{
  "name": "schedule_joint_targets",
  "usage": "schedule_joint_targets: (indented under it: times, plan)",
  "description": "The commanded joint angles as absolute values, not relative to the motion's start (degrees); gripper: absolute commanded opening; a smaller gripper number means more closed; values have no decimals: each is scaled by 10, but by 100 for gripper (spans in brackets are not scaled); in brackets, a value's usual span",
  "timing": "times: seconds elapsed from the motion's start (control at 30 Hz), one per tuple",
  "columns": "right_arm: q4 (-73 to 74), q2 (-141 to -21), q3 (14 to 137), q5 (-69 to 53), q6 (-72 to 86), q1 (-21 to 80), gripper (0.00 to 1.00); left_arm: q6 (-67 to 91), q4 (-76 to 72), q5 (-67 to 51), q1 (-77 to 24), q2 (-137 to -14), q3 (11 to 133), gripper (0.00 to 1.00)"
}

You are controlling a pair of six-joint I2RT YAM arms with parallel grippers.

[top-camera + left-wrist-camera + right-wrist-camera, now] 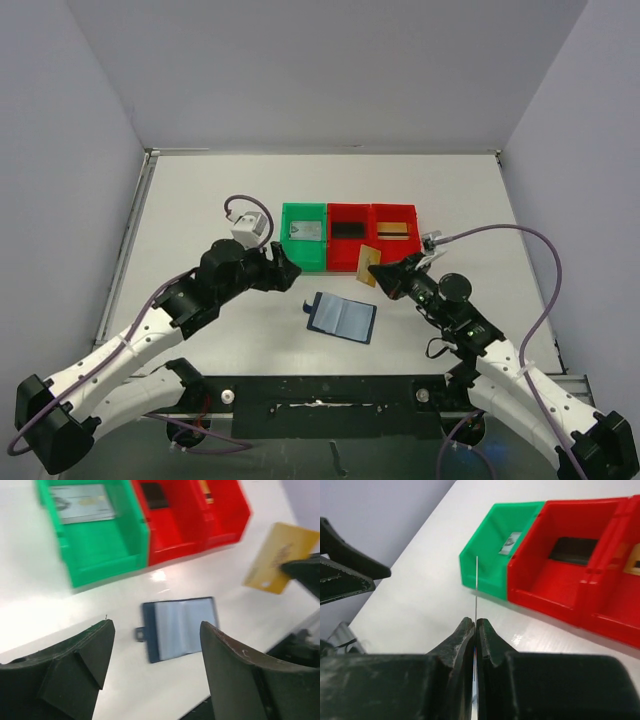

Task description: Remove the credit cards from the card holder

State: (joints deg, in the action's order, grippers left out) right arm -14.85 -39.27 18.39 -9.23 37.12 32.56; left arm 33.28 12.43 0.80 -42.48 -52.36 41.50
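Observation:
Next, my right gripper reaches outward, tips down, lowers and releases at the red tray with a matching gold-orange card [393,231] [633,565], since the tray lies outward of the gripper and below it.
The navy card holder [341,317] lies open on the table, pale pockets up; it also shows in the left wrist view [180,629]. My right gripper [380,271] is shut on a gold-orange card [368,266], held upright above the table in front of the trays. The card is edge-on in the right wrist view [476,587] and face-on in the left wrist view [281,557]. My left gripper [287,268] is open and empty, up and left of the holder. A silver card [304,231] lies in the green tray, a black card [349,229] in the middle red tray.
The green tray [303,262] and two red trays [372,260] stand in a row behind the holder. The right red tray holds another gold-orange card with a dark stripe [394,231]. Grey walls enclose the table on three sides.

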Motion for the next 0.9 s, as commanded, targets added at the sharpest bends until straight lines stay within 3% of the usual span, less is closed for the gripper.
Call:
schedule_joint_targets:
  times: [0.0, 0.3, 0.5, 0.67, 0.87]
  plan:
    - [-152, -356, 184, 47, 283, 323, 0, 257, 215, 120, -387, -520, 440, 72]
    - [-40, -368, 263, 149, 46, 323, 0, 231, 186, -18, -184, -528, 441, 81]
    - [35, -393, 313, 190, -85, 323, 0, 207, 196, 53, -178, -523, 457, 81]
    - [15, -401, 310, 144, -174, 322, 0, 238, 181, -14, -176, -515, 425, 81]
    - [59, -488, 346, 113, -263, 323, 0, 234, 183, 9, -176, -499, 424, 81]
